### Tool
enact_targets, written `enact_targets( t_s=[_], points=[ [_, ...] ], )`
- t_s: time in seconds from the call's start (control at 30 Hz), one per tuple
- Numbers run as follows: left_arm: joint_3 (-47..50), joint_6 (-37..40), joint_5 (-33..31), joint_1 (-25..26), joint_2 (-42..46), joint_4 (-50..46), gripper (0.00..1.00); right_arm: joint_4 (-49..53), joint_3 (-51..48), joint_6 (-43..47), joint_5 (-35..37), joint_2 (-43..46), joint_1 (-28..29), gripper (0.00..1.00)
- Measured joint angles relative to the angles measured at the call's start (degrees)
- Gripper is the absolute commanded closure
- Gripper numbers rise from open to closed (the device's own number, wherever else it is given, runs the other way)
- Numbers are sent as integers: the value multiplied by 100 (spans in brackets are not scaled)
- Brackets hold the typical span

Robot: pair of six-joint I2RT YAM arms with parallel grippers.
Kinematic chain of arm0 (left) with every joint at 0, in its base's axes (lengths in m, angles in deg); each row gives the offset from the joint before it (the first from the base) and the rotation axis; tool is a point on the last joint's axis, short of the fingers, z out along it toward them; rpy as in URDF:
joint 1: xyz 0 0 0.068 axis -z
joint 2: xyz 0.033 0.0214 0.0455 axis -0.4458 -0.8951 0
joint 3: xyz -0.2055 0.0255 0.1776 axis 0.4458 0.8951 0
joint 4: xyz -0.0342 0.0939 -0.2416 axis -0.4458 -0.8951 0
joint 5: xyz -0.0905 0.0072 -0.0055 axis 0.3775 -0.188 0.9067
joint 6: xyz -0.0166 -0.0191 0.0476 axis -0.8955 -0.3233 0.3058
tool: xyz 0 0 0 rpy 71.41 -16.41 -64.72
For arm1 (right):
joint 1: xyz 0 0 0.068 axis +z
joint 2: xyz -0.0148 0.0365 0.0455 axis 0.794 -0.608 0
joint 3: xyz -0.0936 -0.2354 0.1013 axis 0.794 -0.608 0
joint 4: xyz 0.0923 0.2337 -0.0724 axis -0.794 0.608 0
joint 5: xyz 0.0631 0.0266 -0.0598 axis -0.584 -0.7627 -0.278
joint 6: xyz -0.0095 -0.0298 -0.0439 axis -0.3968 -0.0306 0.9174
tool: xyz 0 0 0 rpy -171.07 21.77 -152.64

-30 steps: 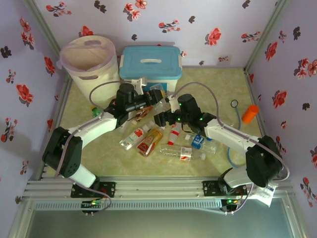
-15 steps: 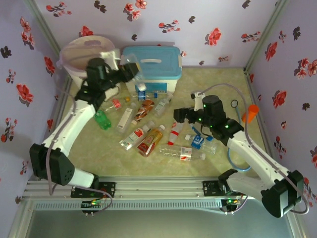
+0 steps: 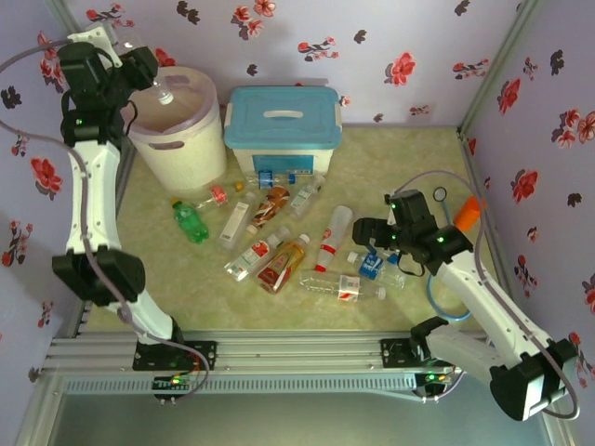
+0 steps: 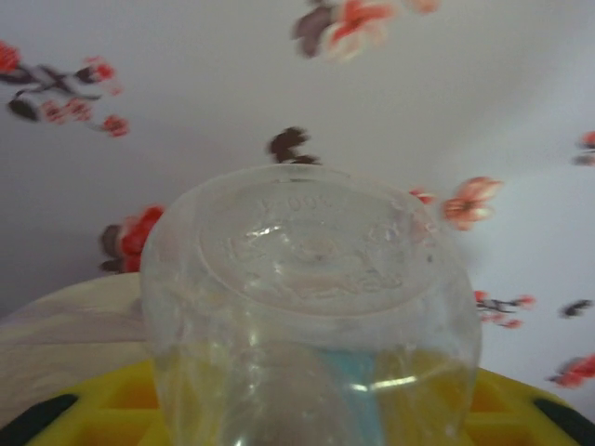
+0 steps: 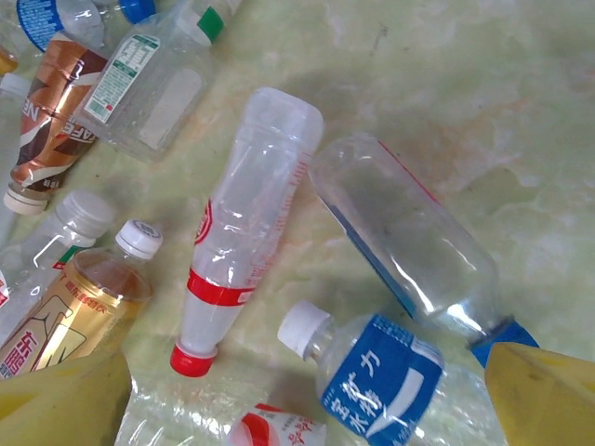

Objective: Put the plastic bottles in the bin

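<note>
My left gripper needs to go lower and tip down into the bin's opening [image 3: 178,105] to release the clear plastic bottle, because it still hangs above the bin's rim.
My left gripper [image 3: 139,70] is raised high at the back left, shut on a clear plastic bottle [image 3: 160,90] that hangs over the mouth of the round white bin [image 3: 177,139]. In the left wrist view the bottle's base [image 4: 311,269] sits between the yellow fingers [image 4: 102,409]. Several more bottles lie on the table, among them a green one [image 3: 190,223] and an amber one [image 3: 282,264]. My right gripper [image 3: 369,232] hovers open over a red-capped bottle [image 5: 244,232] and a blue-labelled bottle [image 5: 383,383], with nothing between its fingers.
A white box with a blue lid [image 3: 284,121] stands just right of the bin. An orange cup [image 3: 469,213] lies at the right wall, with a blue cable [image 3: 435,288] beside it. Flowered walls close in the back and both sides.
The left arm took the clear bottle from the right gripper and swung it up and left over the bin. The right arm pulled back to the right, still open.
</note>
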Motion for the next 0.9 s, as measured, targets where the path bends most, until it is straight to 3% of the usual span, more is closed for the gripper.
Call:
enact_targets(
  t_s=[0.2,0.33,0.67,0.9],
  points=[
    [-1692,490,-223,-107,-1770,-1154,86,643,131,-203,133,251,-59,5],
    [-2238,782,-299,-107,-2474,-1705,86,1082,184,-363,181,420,-81,7],
    [-2199,1484,-350,-26,-2861,-2199,78,1665,190,-699,310,935,-323,6],
    [-1668,1845,-350,162,-2964,-2277,69,1668,188,-890,354,1213,-533,5]
  ],
)
